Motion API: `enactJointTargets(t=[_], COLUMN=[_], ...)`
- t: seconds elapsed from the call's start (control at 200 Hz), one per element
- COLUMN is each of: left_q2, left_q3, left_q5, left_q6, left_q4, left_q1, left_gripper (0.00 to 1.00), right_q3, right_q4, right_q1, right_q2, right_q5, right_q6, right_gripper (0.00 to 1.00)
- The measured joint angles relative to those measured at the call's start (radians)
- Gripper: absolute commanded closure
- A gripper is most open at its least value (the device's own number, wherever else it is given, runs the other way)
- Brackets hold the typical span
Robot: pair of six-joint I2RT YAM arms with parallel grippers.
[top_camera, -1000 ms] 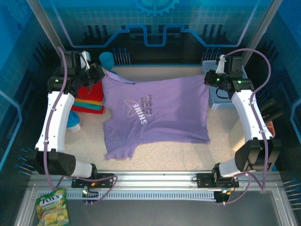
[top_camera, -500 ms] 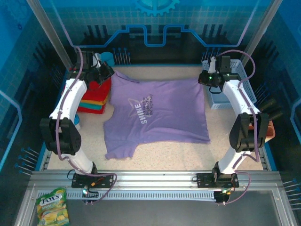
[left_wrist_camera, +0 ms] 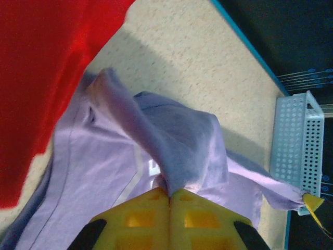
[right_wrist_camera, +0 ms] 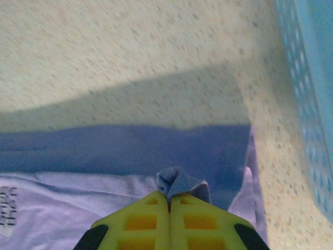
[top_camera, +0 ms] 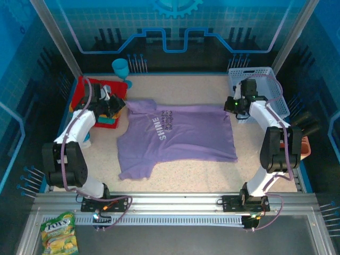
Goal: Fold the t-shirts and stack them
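The left gripper draws back and down over the shirt's collar end (top_camera: 126, 140) (left_wrist_camera: 48, 223) next and releases its far part there, since the SHINE print still lies uncovered.
A lavender-purple t-shirt (top_camera: 178, 137) with a "SHINE" print lies mid-table, its far edge lifted and folding over toward me. My left gripper (top_camera: 118, 104) is shut on the shirt's far left part; up close a ridge of purple cloth (left_wrist_camera: 171, 151) runs into the yellow pads (left_wrist_camera: 151, 213). My right gripper (top_camera: 232, 104) is shut on the far right corner, where a small tuft of purple cloth (right_wrist_camera: 179, 182) sticks out between the pads (right_wrist_camera: 195, 219). At the far left lies a stack of folded tees, red on top (top_camera: 87, 87), with orange and teal edges under it.
A pale blue lattice basket (top_camera: 265, 85) stands at the far right, close behind the right gripper. A teal cup (top_camera: 120, 68) sits at the back left beside the red stack. A snack bag (top_camera: 59, 232) lies on the near rail, off the table.
Both grippers have come down and toward me with the shirt's far edge. The shirt's upper part has folded over, so the spread cloth looks shorter and the red stack is uncovered.
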Motion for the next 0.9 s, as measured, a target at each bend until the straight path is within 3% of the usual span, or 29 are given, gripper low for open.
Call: enactJointTargets(t=[0.49, 0.9], left_q2=[-0.202, -0.312], left_q3=[-0.293, -0.376], left_q5=[-0.005, -0.016], left_q6=[0.019, -0.024], left_q4=[0.01, -0.039], left_q1=[0.021, 0.056], left_gripper=[1.0, 1.0], right_q3=[-0.143, -0.209], right_q4=[0.016, 0.028], right_q1=[-0.021, 0.011], right_q2=[-0.054, -0.091], right_q5=[-0.014, -0.026], right_q6=[0.019, 0.012], right_gripper=[1.0, 1.0])
